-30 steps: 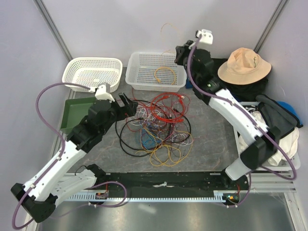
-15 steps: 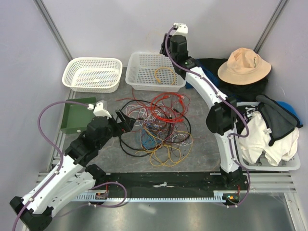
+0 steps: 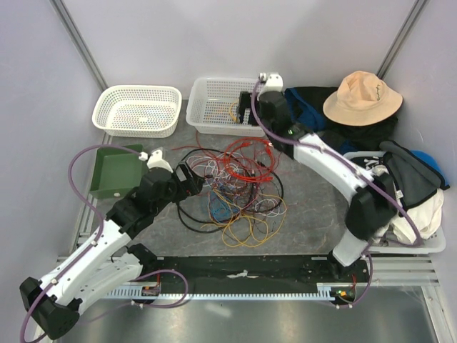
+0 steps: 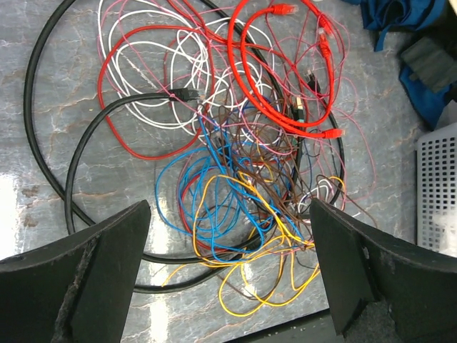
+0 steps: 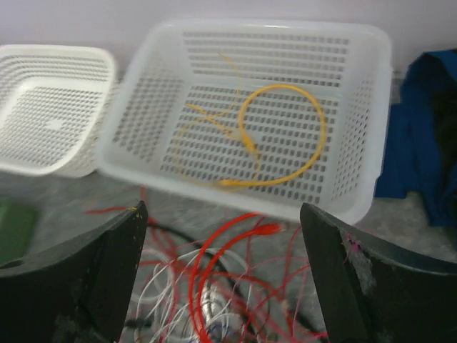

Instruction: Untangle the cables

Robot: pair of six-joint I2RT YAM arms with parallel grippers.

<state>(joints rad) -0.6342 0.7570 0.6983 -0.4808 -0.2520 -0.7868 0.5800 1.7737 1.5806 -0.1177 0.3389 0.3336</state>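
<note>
The thin yellow cable lies below my right gripper, nearer my base, exposed on top of the blue loops. My right gripper should next come back from the basket and down to it.
The cables (image 3: 232, 187) lie in one tangled heap mid-table: red (image 4: 280, 86), white (image 4: 163, 66), blue (image 4: 207, 204), yellow (image 4: 265, 289), brown and thick black (image 4: 48, 143) loops crossing each other. A yellow cable (image 5: 285, 136) and a thinner yellow wire (image 5: 207, 118) rest inside the white basket (image 5: 243, 191). My left gripper (image 3: 191, 177) (image 4: 228, 209) hangs open over the heap's left side, with nothing between its fingers. Open and holding nothing, my right gripper (image 3: 245, 111) (image 5: 223, 209) hovers at the basket's front rim, above the red loops.
A second white basket (image 3: 136, 111) stands at the back left, with a green tray (image 3: 114, 171) in front of it. A tan hat (image 3: 360, 96), blue cloth (image 3: 307, 100) and a bin of clothes (image 3: 400, 204) crowd the right side.
My right gripper opened and came down from high behind the basket to its front rim. The left arm shifted slightly right toward the heap, still open.
</note>
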